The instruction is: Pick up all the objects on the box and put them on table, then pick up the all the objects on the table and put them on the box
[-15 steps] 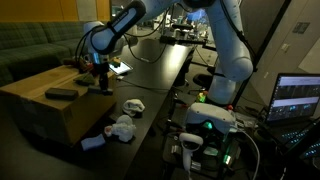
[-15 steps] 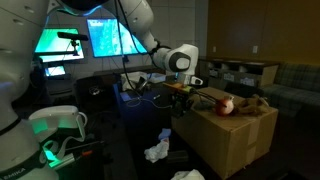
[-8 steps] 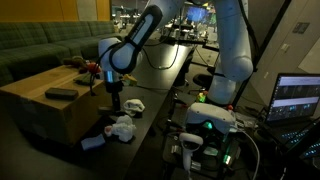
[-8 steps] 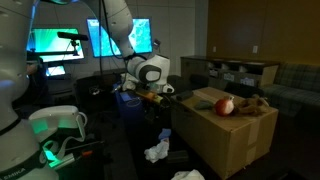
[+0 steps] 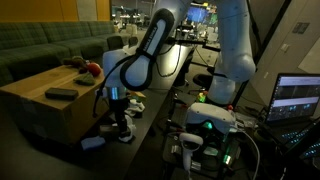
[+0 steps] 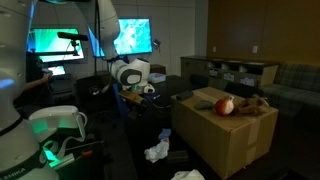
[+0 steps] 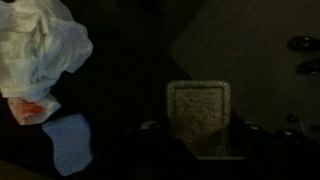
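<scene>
My gripper brings the cloth pad down onto the table (image 5: 121,143) (image 7: 132,112) beside the blue piece next.
My gripper (image 5: 116,102) hangs low over the black table (image 5: 152,112), just off the edge of the brown box (image 5: 40,108). In the wrist view the gripper (image 7: 198,138) is shut on a pale grey, rounded square cloth pad (image 7: 198,116), with a dark finger on each side. On the table below lie a crumpled white plastic bag and a blue piece (image 7: 68,140); both also show in an exterior view, the bag (image 5: 123,129) and the blue piece (image 5: 92,142). A dark remote-shaped bar (image 5: 62,93) and a red toy (image 5: 90,68) rest on the box top. The red toy (image 6: 225,105) also shows on the box (image 6: 225,145).
A green sofa (image 5: 40,45) stands behind the box. The robot's base with green lights (image 5: 208,125) and a lit laptop (image 5: 300,97) are at the right. Bright monitors (image 6: 60,42) glow behind the arm. A brown lump (image 6: 256,103) lies on the box beside the red toy.
The arm has swung off the box top and come down toward the table, carrying the grey pad. The things on the box and table have not moved.
</scene>
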